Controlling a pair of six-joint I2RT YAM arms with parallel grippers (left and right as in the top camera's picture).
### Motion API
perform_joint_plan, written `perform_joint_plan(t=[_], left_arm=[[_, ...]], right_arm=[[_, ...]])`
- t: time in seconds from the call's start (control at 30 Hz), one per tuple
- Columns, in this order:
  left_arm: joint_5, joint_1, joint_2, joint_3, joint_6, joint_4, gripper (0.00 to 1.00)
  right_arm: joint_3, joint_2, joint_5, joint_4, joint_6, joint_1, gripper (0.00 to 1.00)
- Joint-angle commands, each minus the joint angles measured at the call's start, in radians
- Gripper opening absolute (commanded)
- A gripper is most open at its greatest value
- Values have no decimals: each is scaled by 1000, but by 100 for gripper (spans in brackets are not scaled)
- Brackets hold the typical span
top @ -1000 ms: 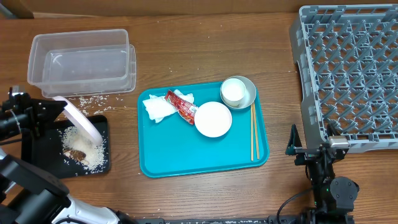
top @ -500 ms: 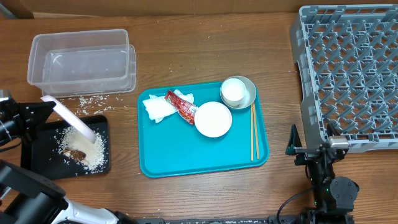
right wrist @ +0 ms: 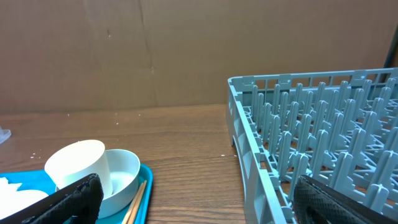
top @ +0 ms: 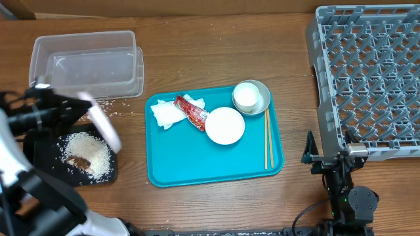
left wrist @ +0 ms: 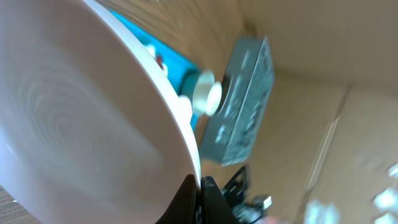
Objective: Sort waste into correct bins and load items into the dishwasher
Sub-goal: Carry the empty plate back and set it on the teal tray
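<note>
The rice is on the black tray. My left gripper should next swing over the teal tray [top: 197, 167], turn the plate flat and lower it beside the napkins.
My left gripper [top: 73, 106] is shut on the rim of the large white plate [top: 102, 124], which is tilted on edge and blurred above the black tray [top: 39, 147]. White rice with brown scraps [top: 88, 156] lies piled on that tray. In the left wrist view the plate [left wrist: 81, 118] fills the left half of the frame, with the jaws [left wrist: 199, 194] pinching its rim. Napkins [top: 167, 113], the red wrapper [top: 191, 111], the small white bowl [top: 225, 125], the cup [top: 246, 96] in the other white bowl [top: 264, 99] and the chopsticks [top: 268, 137] lie on the teal tray [top: 197, 167]. My right gripper [top: 328, 160] is open and empty beside the rack.
The clear tub [top: 85, 65] stands at the back left with stray rice grains [top: 98, 105] in front of it. The grey dish rack [top: 367, 78] fills the right side. The right wrist view shows the cup [right wrist: 78, 168], the bowl [right wrist: 124, 174] and the rack [right wrist: 323, 124].
The left gripper lifted the plate off the rice pile and swung it up and to the right. The rice stays on the black tray. The right arm has not moved.
</note>
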Motion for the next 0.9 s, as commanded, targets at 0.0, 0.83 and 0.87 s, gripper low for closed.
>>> perform_joint_plan(t=[0.0,0.83,0.87], left_arm=[[-78,-150,-175,10,6,-7,4],[-1058,-1294,-289,-407,-924,588,4],[-1068,-1301,-289,-432,-924,625,4]], right_arm=[[-10,-10,6,5,-7,-7,100],[-10,-10,6,5,-7,-7,100],[-10,-10,6,5,-7,-7,100]])
